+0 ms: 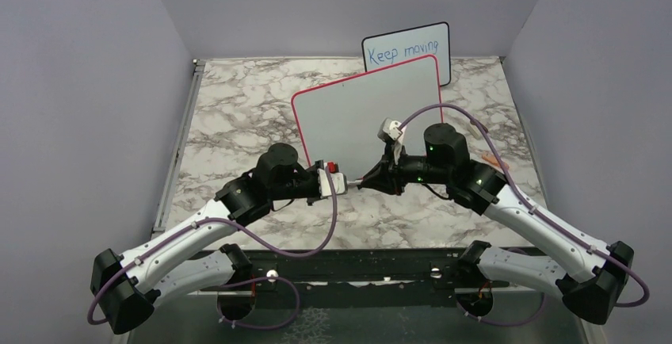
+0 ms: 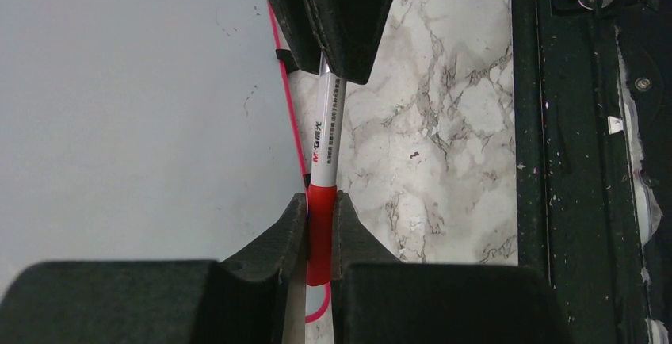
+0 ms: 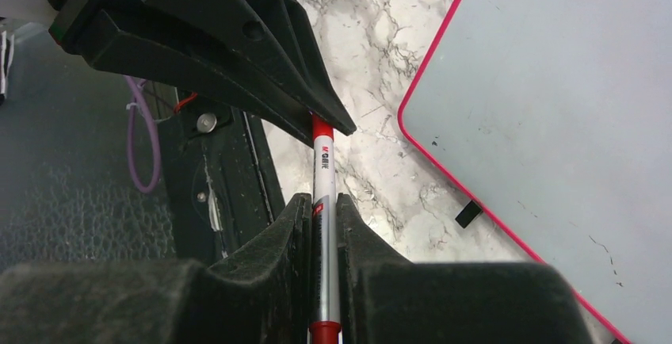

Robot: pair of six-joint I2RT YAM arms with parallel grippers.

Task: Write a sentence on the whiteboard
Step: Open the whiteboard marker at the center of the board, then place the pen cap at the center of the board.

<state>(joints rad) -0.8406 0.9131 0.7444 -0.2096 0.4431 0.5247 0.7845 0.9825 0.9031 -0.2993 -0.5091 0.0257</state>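
Note:
My left gripper next pulls the marker's red cap off toward clear marble beside the whiteboard, outward, to the left in the top view, then lowers and releases.
The whiteboard [image 1: 357, 114] [image 2: 143, 106] [image 3: 555, 106], red-framed, lies tilted on the marble table, and its face is blank apart from faint smudges. No sentence is in view on it. In front of its near edge a white marker [image 1: 353, 183] [image 2: 325, 138] [image 3: 324, 166] with a red cap spans between both grippers. My left gripper [image 1: 342, 182] [image 2: 321, 211] is shut on the red cap end. My right gripper [image 1: 366, 181] [image 3: 324, 211] is shut on the marker's silver-white barrel. The two sets of fingertips nearly meet.
A smaller black-framed board [image 1: 408, 52] with blue writing stands behind the whiteboard at the back. The marble table [image 1: 238, 114] is walled by grey panels. A black base rail [image 1: 357, 263] runs along the near edge. A small orange item [image 1: 491, 159] lies at the right.

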